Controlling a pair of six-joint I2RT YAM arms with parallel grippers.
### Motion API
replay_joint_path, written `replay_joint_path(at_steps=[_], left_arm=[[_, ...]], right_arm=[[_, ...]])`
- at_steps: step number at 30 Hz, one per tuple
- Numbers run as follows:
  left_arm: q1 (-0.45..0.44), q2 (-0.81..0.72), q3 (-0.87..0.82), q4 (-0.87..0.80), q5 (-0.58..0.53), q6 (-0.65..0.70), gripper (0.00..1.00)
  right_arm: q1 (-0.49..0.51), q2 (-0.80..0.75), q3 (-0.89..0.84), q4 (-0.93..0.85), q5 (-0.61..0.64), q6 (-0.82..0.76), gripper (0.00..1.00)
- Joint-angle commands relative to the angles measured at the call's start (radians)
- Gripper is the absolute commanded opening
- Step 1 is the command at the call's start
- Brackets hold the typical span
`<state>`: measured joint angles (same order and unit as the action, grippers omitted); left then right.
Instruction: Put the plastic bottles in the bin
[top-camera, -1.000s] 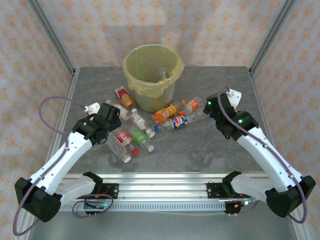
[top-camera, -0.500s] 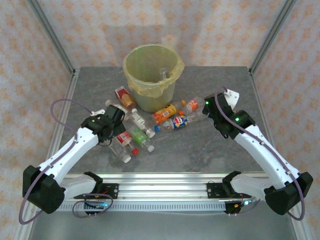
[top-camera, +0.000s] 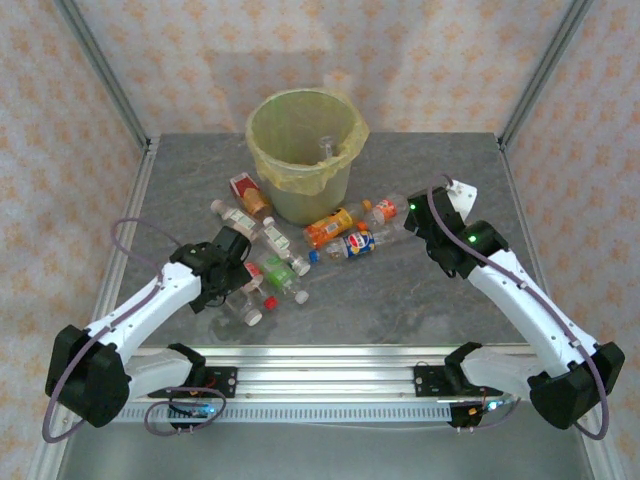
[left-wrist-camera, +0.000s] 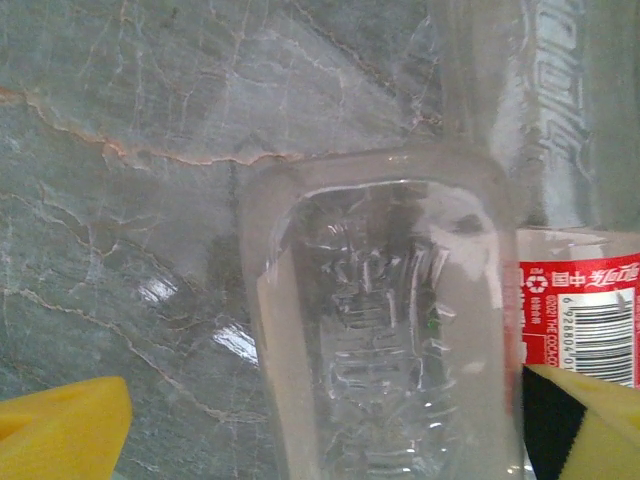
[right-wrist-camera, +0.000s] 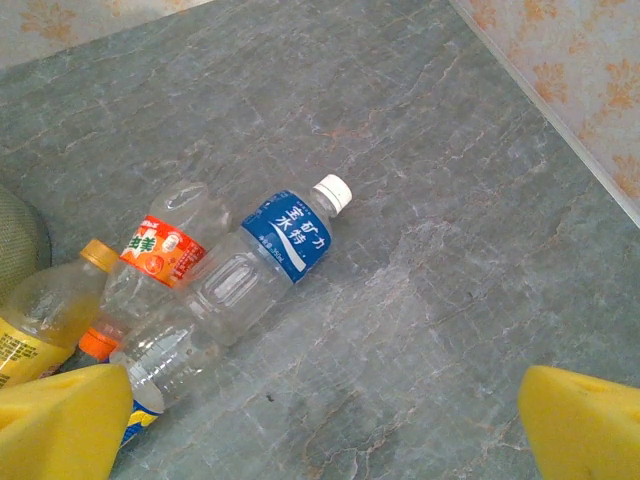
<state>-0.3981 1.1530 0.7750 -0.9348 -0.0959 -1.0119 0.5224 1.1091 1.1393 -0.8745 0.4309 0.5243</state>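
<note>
The clear bottle beside the red-labelled bottle (left-wrist-camera: 580, 310) is between my left gripper's fingers, so next I will lower my left gripper around the clear bottle and close it on the bottle's sides.
The bin (top-camera: 305, 150), lined with a yellow-green bag, stands at the back centre with a clear bottle neck (top-camera: 327, 147) showing inside. Plastic bottles lie in front of it in two groups. My left gripper (top-camera: 240, 275) is low over the left group. In the left wrist view it (left-wrist-camera: 330, 440) is open, its yellow fingers (left-wrist-camera: 60, 430) straddling a clear bottle (left-wrist-camera: 385, 330) beside a red-labelled bottle (left-wrist-camera: 580, 310). My right gripper (top-camera: 412, 212) hovers open (right-wrist-camera: 320, 430) by the right group: a blue-labelled bottle (right-wrist-camera: 265, 255), an orange-labelled one (right-wrist-camera: 160, 250) and an orange bottle (right-wrist-camera: 40, 310).
Other bottles lie close together: a green-labelled one (top-camera: 275, 270), a white-labelled one (top-camera: 278, 240), an orange-red one (top-camera: 250, 192) beside the bin, an orange one (top-camera: 328, 227). The grey marble table (top-camera: 400, 300) has bare room near the front. Frame posts stand at the back corners.
My left arm has swung right and toward the near edge, coming down over the left group of bottles. The right gripper has come down slightly. The bottles have not moved.
</note>
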Motion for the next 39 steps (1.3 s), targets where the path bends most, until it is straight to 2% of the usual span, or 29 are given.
replay_joint_path(at_steps=[1,12,25,32,39], left_arm=[[0.009,-0.002,-0.014,0.017,0.007,-0.030,0.94],[0.010,0.055,-0.039,0.078,0.011,-0.044,0.75],[0.010,0.094,-0.051,0.125,-0.008,-0.056,0.74],[0.010,0.113,-0.034,0.146,-0.010,-0.059,0.60],[0.010,0.103,0.005,0.102,-0.044,-0.060,0.50]], right_arm=[[-0.006,0.001,-0.012,0.001,0.028,0.014,0.99],[-0.007,0.012,-0.018,-0.001,0.031,0.021,0.99],[-0.009,0.014,-0.026,-0.002,0.029,0.027,0.99],[-0.009,0.014,-0.032,0.006,0.025,0.032,0.99],[-0.008,0.012,-0.033,0.004,0.030,0.031,0.99]])
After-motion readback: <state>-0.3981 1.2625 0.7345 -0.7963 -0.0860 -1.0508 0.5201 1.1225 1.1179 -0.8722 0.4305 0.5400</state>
